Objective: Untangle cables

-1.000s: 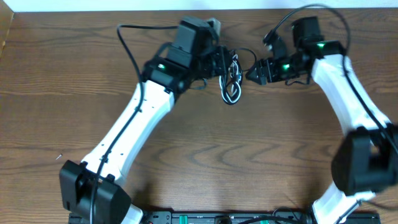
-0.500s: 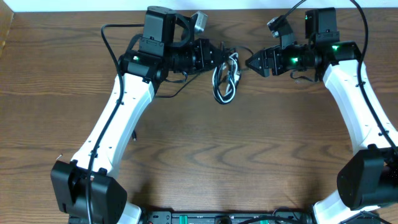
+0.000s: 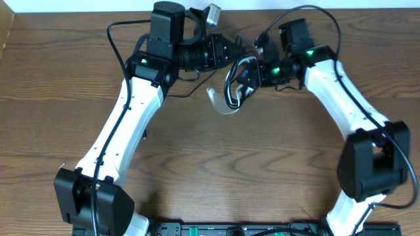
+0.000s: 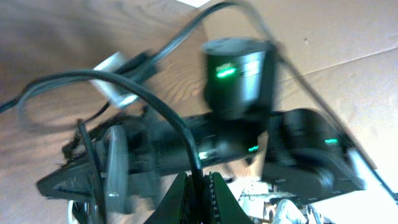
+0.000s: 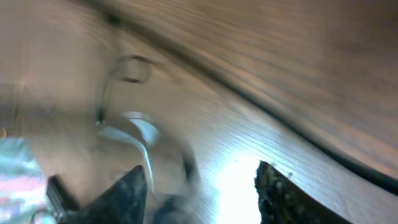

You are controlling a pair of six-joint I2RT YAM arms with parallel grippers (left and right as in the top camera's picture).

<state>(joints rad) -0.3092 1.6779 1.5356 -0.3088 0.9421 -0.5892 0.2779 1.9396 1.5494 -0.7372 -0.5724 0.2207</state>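
Note:
My left gripper should next leave the bundle, then lower and release the black cord (image 3: 231, 92) on the bare tabletop below, to its left in the overhead view.
The cables hang as one small bundle at the table's back middle: a black cord (image 3: 231, 92) looped with a white cord (image 3: 216, 102). My left gripper (image 3: 237, 54) is shut on the black cord, which runs between its fingers in the left wrist view (image 4: 198, 186). My right gripper (image 3: 248, 73) is open and sits right against the bundle from the right. In the right wrist view its fingers (image 5: 202, 186) stand wide apart, with a blurred white cord loop (image 5: 143, 134) by the left finger.
The wooden table (image 3: 262, 164) spreads below the bundle. Thick black arm wires (image 3: 308, 10) loop over the left arm (image 3: 121, 29) and the right arm. The table's back edge (image 3: 79, 12) lies just behind both grippers.
My right gripper has moved left, from apart on the right to against the bundle. The white cord has swung out at the lower left. My left gripper has risen.

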